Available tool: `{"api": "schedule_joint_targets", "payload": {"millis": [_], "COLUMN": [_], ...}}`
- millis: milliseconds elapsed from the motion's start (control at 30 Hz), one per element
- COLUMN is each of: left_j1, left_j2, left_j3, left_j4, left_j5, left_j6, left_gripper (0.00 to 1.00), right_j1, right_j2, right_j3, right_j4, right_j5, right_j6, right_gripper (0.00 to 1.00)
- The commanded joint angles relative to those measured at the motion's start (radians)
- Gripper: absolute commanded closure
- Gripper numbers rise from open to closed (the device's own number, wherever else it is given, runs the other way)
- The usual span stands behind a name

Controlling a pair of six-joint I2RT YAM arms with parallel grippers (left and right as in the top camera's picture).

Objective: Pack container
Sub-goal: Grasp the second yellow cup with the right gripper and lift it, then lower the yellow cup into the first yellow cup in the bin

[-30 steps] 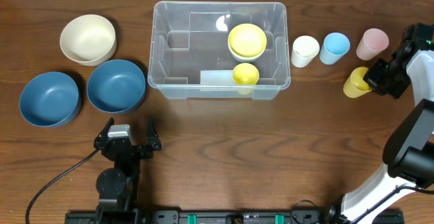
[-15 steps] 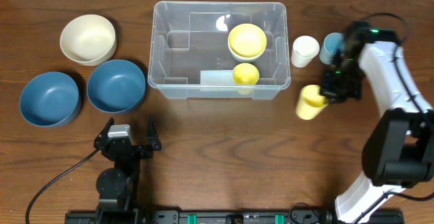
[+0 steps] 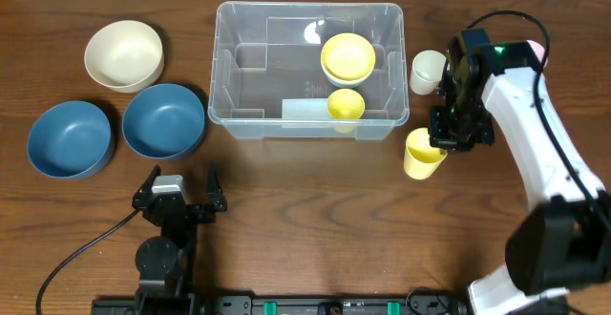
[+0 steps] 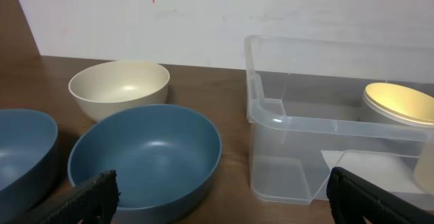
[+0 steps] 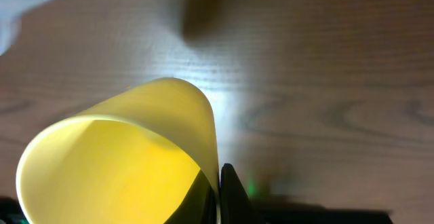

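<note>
I will next lift the held cup outward over the container's side with my right gripper, then lower it into a yellow cup [image 3: 346,105] that stands inside with its opening up.
The clear plastic container [image 3: 229,76] sits at the table's back middle, holding a yellow bowl [image 3: 347,57] and a yellow cup [image 3: 346,104]. It also shows in the left wrist view [image 4: 271,115]. My right gripper [image 3: 447,136] is shut on the rim of another yellow cup [image 3: 420,155], held just right of the container's front right corner; the cup fills the lower left of the right wrist view [image 5: 115,163]. My left gripper [image 3: 181,193] is open and empty near the front edge, its fingers wide apart [image 4: 217,197].
A cream bowl [image 3: 123,54] and two blue bowls [image 3: 163,119] [image 3: 69,138] stand left of the container. A white cup [image 3: 429,70] stands right of it, partly behind my right arm. A pink cup's edge [image 3: 539,48] shows beyond the arm.
My right gripper carried the yellow cup leftward from the far right to beside the container's front right corner. The left arm has not moved.
</note>
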Motion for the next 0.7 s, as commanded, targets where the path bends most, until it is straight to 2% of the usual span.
{"api": "schedule_joint_targets", "payload": {"millis": [0, 167, 300, 400, 667], "left_j1": [0.005, 0.005, 0.005, 0.005, 0.005], "left_j2": [-0.006, -0.006, -0.006, -0.006, -0.006], "left_j3": [-0.023, -0.023, -0.023, -0.023, -0.023], "left_j4": [-0.034, -0.034, -0.034, -0.034, -0.034], "left_j5": [-0.008, -0.008, -0.008, -0.008, -0.008], "left_j6": [0.013, 0.014, 0.014, 0.014, 0.014], "left_gripper": [0.02, 0.02, 0.02, 0.02, 0.02], "right_j1": [0.068, 0.173, 0.201, 0.201, 0.202], "right_j2": [-0.113, -0.217, -0.195, -0.14, 0.108], "right_j3": [0.0, 0.035, 0.123, 0.23, 0.616], "right_j4": [-0.001, 0.056, 0.092, 0.088, -0.02], "right_j5": [-0.002, -0.002, -0.008, -0.029, -0.056], "right_j6": [0.012, 0.09, 0.11, 0.109, 0.097], "right_gripper": [0.99, 0.94, 0.96, 0.99, 0.98]}}
